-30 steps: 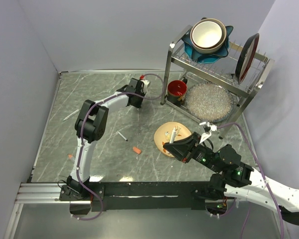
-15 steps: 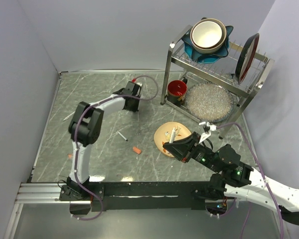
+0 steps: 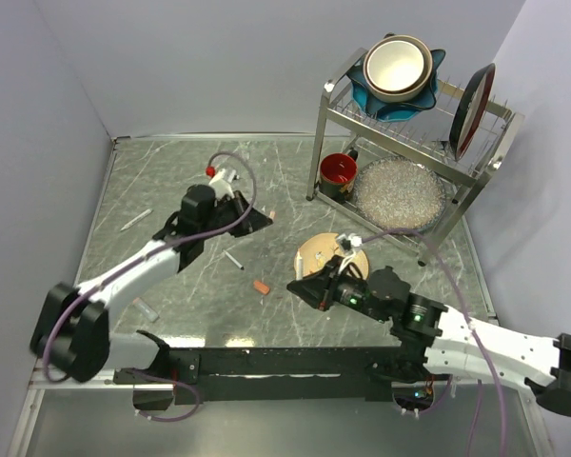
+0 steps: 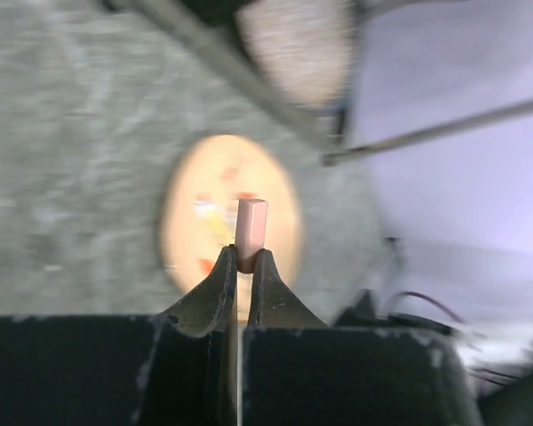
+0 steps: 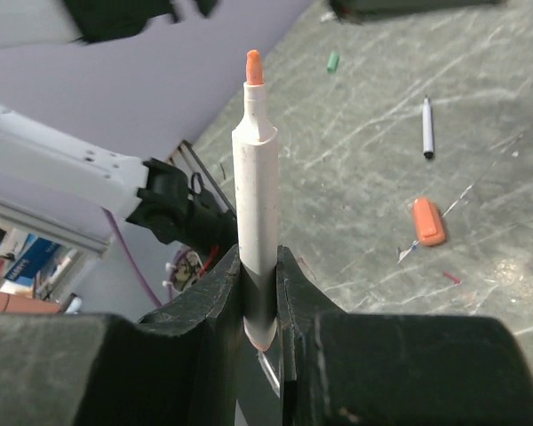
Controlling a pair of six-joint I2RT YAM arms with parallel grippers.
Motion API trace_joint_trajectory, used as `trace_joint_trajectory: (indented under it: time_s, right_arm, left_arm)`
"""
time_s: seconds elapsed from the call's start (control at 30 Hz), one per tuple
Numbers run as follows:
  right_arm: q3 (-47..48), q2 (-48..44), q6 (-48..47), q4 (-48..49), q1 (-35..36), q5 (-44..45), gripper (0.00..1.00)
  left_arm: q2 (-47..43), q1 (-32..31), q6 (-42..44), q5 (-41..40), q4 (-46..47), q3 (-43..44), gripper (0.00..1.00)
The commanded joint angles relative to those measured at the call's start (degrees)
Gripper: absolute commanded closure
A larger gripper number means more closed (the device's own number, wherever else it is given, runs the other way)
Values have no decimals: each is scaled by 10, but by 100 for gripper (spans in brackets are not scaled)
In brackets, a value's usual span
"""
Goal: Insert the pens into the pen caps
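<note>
My left gripper needs to pull the pinkish-orange cap back over the pen's orange tip [image 3: 299,254] next and let go of the cap there, because the tip is still uncapped and sits back from my left gripper.
My left gripper [image 3: 259,221] is shut on a short pinkish-orange pen cap [image 4: 251,231] that sticks out past the fingertips, held above the table and aimed at the orange plate [image 4: 191,222]. My right gripper [image 3: 298,286] is shut on a white pen [image 5: 255,177] with an orange tip, held upright in the right wrist view. Another orange cap [image 3: 261,287] lies on the table between the grippers and also shows in the right wrist view [image 5: 427,222]. A loose pen [image 3: 233,259] lies near it. A small green cap [image 5: 332,60] lies farther off.
The orange plate [image 3: 316,249] lies just right of centre. A metal dish rack [image 3: 414,124] with bowls and a red cup [image 3: 339,171] stand at the back right. More pens lie at the left [image 3: 136,220] and near the front left [image 3: 145,308].
My left arm has swung from the far back down toward the middle with the cap in it. My right gripper has moved a little left with the pen.
</note>
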Motion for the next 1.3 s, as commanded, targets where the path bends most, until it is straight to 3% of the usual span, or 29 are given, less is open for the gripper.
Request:
trace_joint_trajectory:
  time_s: [0.0, 0.1, 0.33, 1.27]
  right_arm:
    - [-10, 52, 16, 106, 1, -1, 100]
    - [5, 100, 23, 154, 1, -37, 100]
    - [41, 175, 37, 216, 2, -71, 100]
    - [78, 235, 48, 232, 1, -87, 100]
  left_arm:
    - [-89, -17, -117, 51, 178, -69, 99]
    - [-182, -41, -121, 18, 221, -116, 99]
    - [-286, -62, -117, -8, 288, -191, 99]
    - [-359, -72, -117, -20, 271, -234, 99]
